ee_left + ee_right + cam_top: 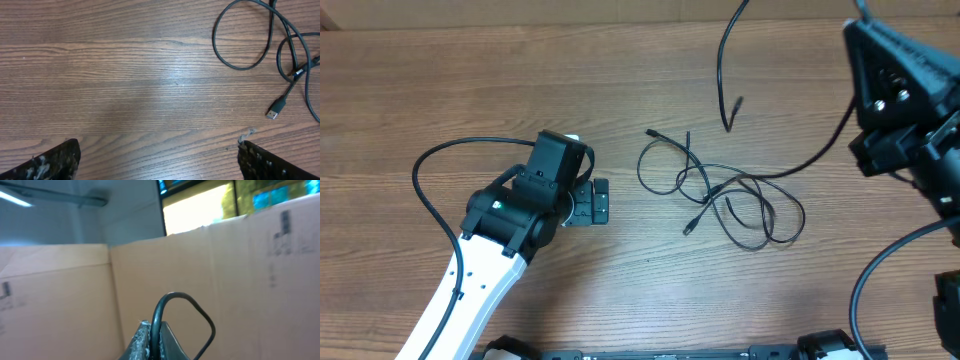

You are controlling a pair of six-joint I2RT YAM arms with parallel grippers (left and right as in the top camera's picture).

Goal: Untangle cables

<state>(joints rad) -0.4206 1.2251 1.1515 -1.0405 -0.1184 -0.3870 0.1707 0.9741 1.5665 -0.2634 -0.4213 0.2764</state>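
The cable will next be released clear of the tangle, after my right gripper swings below and to its right in the overhead view, over bare tabletop, and tilts down.
Several thin black cables (720,190) lie tangled in loops on the wooden table, right of centre. One cable strand (820,155) rises from the tangle toward my right arm (900,90), and a free plug end (732,112) hangs nearby. In the right wrist view my right gripper (159,335) is shut on a black cable (200,317) that loops above the fingers, lifted high and facing cardboard. My left gripper (600,201) is open and empty above the table, left of the tangle. The left wrist view shows the open jaws (160,165), with cable loops (240,65) and a plug (272,114) ahead to the right.
The wooden table (470,80) spans the view. The left arm's own thick black wire (430,190) arcs at the left. Cardboard box walls (260,280) stand beyond the table. Arm bases (820,348) sit along the front edge.
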